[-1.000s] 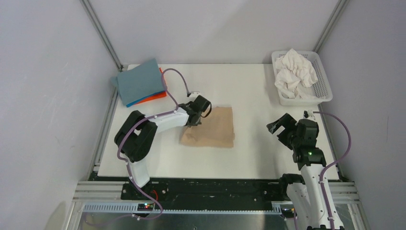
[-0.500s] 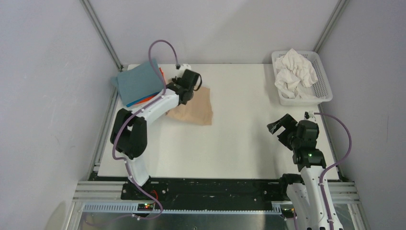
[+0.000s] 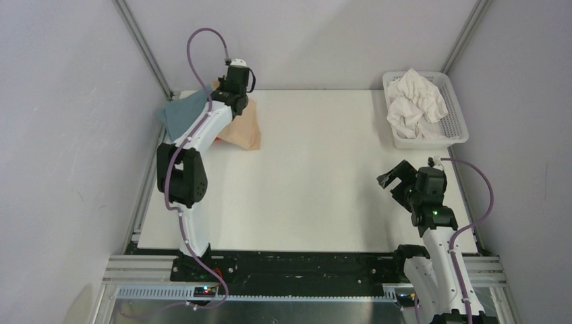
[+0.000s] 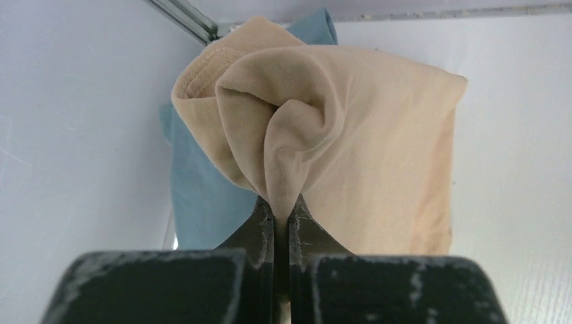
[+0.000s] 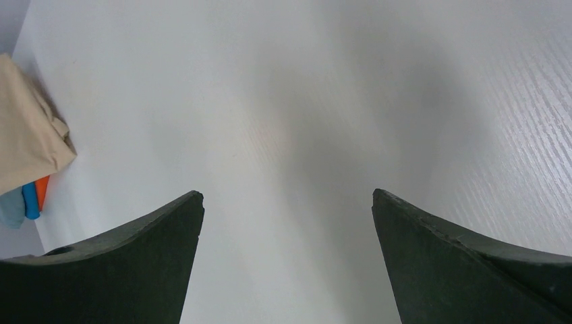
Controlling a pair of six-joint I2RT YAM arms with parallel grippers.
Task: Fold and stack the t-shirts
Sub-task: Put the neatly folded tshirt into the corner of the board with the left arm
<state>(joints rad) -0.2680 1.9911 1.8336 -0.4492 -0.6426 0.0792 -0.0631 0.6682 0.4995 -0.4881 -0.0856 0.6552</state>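
My left gripper carries the tan shirt [image 5: 27, 128] to the left in the top view next, then brings it down, since the grey-blue shirt is bare there.
My left gripper [image 3: 228, 90] is shut on the folded tan-beige t-shirt [image 3: 244, 127], pinching a bunched fold of it [image 4: 317, 135] at the far left corner. The shirt hangs from the jaws over the grey-blue t-shirt [image 3: 183, 113] on top of the stack; that grey-blue shirt also shows under it in the left wrist view [image 4: 202, 196]. In the right wrist view the tan shirt [image 5: 27, 128] shows above bright blue [image 5: 30, 200] and orange [image 5: 42, 190] shirt edges. White t-shirts [image 3: 415, 101] lie crumpled in the basket. My right gripper [image 3: 396, 177] is open and empty above the table at the right.
The white slotted basket [image 3: 456, 120] stands at the back right corner. Grey walls and metal frame posts [image 3: 145, 50] close in the table on the left, back and right. The left arm stretches along the table's left edge.
My left gripper has carried the tan shirt from the table's middle to the back left, over the stack. The right arm has not moved.
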